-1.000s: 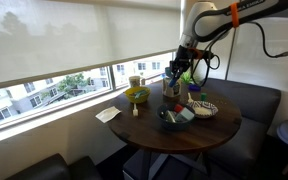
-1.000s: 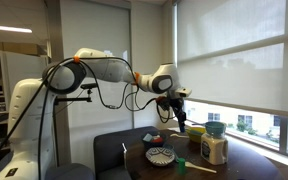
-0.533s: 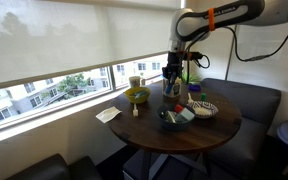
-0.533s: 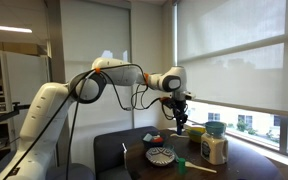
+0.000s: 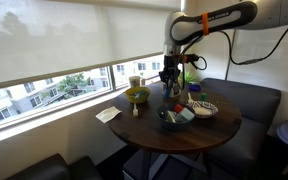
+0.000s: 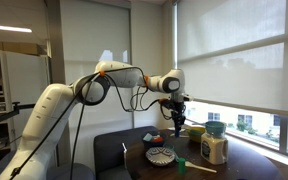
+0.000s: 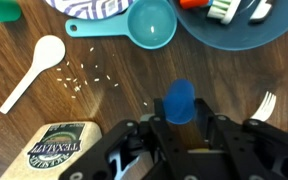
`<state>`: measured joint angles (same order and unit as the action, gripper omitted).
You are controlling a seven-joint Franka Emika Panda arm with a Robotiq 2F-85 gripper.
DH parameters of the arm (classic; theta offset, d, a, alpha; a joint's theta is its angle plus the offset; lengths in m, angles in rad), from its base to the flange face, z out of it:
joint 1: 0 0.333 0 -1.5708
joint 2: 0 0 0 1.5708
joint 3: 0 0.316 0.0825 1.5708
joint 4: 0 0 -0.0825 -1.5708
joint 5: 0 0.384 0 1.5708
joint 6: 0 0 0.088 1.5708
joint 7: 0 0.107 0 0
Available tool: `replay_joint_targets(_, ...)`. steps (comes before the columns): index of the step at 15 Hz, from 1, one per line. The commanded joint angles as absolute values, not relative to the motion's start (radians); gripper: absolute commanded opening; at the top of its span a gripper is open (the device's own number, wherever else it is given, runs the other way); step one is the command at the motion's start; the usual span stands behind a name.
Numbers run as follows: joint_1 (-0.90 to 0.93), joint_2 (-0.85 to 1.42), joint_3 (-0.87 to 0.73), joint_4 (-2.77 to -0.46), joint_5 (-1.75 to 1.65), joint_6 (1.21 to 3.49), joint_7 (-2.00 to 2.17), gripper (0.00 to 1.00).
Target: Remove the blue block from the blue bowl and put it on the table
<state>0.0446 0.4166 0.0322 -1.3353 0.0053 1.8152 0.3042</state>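
Note:
My gripper lowers toward the rice box next, away from the blue bowl, and releases the round blue object, since open bare wood beside that box lies below my gripper.
In the wrist view my gripper is shut on the small round blue object and holds it over bare wood of the dark brown table. The blue bowl lies beyond the jaws at the top right, with a red thing and white utensils in it. In both exterior views the gripper hangs above the table. The bowl sits near the table's front. The round blue object is too small to make out clearly in those views.
A teal measuring cup, a white spoon, a rice box, a fork and the patterned plate surround the gripper. A yellow bowl and the plate stand on the table. A window runs behind it.
The arm has come lower, with the round blue object still in the jaws.

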Motion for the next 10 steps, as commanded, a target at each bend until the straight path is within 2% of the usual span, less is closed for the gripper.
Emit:
replay_joint_targets(1,0.093,0.506,0.012,-1.228,-0.026,1.715,0.357,0.1)
replay_joint_targets(10,0.149,0.671,-0.045,-0.98,-0.164,1.534,0.413,0.1)
